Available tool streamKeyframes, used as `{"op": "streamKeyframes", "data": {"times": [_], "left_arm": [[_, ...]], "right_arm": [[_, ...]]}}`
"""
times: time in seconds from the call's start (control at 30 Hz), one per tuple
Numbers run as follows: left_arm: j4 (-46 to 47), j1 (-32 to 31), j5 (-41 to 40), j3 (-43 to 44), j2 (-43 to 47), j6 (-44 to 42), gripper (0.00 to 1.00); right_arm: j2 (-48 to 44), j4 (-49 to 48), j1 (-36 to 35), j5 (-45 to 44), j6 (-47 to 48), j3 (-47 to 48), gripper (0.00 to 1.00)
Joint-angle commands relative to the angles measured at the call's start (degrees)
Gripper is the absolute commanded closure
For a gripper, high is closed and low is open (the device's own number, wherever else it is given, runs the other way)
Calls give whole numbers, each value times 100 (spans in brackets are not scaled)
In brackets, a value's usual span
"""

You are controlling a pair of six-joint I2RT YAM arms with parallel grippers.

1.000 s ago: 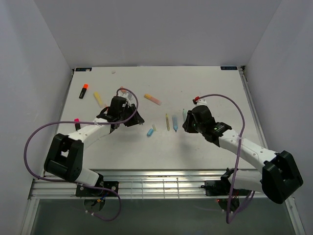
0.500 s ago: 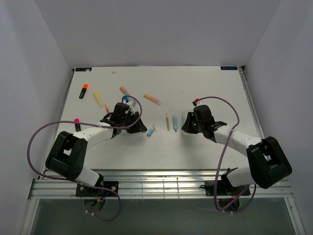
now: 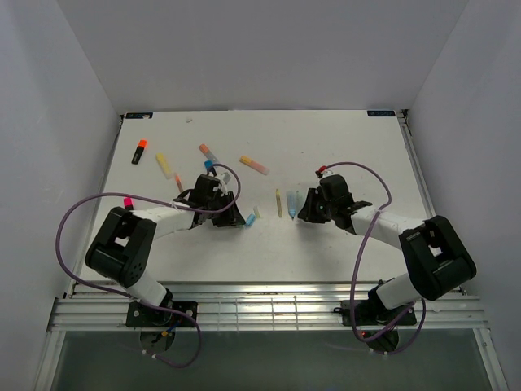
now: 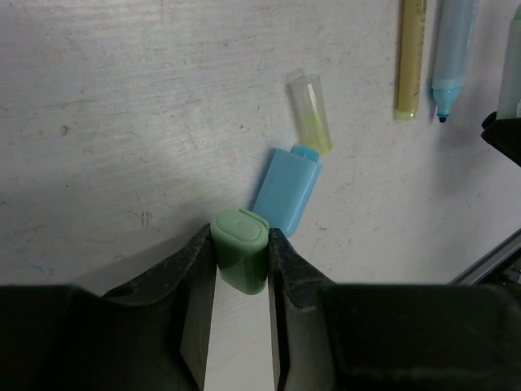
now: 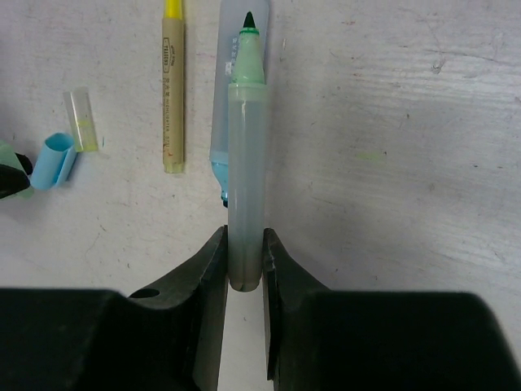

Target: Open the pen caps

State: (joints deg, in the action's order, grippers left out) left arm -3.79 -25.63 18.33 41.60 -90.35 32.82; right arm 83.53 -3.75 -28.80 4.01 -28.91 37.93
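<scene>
Bare tabletop beside the blue pen lies below, and the cap is off, so next my right gripper needs to lower the pale green pen (image 5: 247,155) there and release.
My left gripper (image 4: 241,244) is shut on a short green pen cap (image 4: 241,248), held low over the table. Just beyond it lie a loose blue cap (image 4: 286,189) and a clear yellowish cap (image 4: 311,110). My right gripper (image 5: 244,244) is shut on the rear end of an uncapped pale green pen (image 5: 247,155), whose dark green tip points away. That pen lies over an uncapped blue pen (image 5: 218,138), beside a thin yellow pen (image 5: 172,90). In the top view the left gripper (image 3: 230,215) and right gripper (image 3: 304,209) face each other across the blue cap (image 3: 250,221).
More pens lie at the back left: a black and orange one (image 3: 139,151), a yellow one (image 3: 165,164), an orange-capped one (image 3: 207,152) and a yellow-pink one (image 3: 254,165). A pink-capped pen (image 3: 128,205) is beside the left arm. A metal rail (image 3: 269,305) runs along the near edge.
The left gripper has carried the green cap right and nearer, close to the blue cap. The right gripper has shifted slightly left with its pen. Both grips are unchanged.
</scene>
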Motion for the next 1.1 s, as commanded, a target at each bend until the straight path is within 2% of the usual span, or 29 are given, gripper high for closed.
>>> {"op": "streamKeyframes", "data": {"times": [0.0, 0.17, 0.43, 0.67, 0.77, 0.93, 1.07], "left_arm": [[194, -12, -31, -47, -44, -100, 68], [239, -12, -13, -82, -124, -56, 65], [230, -12, -75, -100, -80, -47, 50], [37, -12, -303, -65, 166, -3, 32], [-156, -12, -426, 49, 245, -3, 29], [-420, -12, -602, 242, 474, -56, 27], [-631, -12, -848, 567, 693, -83, 25]], "right_arm": [[85, -328, 50, 144, 96, 21, 92], [260, -372, 67, 118, 61, 30, 90], [489, -451, 102, 135, 60, 56, 83], [542, -478, 111, 196, 69, 30, 66], [551, -478, 111, 223, 78, 21, 59], [428, -469, 120, 179, 87, 4, 54], [252, -153, 129, -67, 218, 126, 41]]}}
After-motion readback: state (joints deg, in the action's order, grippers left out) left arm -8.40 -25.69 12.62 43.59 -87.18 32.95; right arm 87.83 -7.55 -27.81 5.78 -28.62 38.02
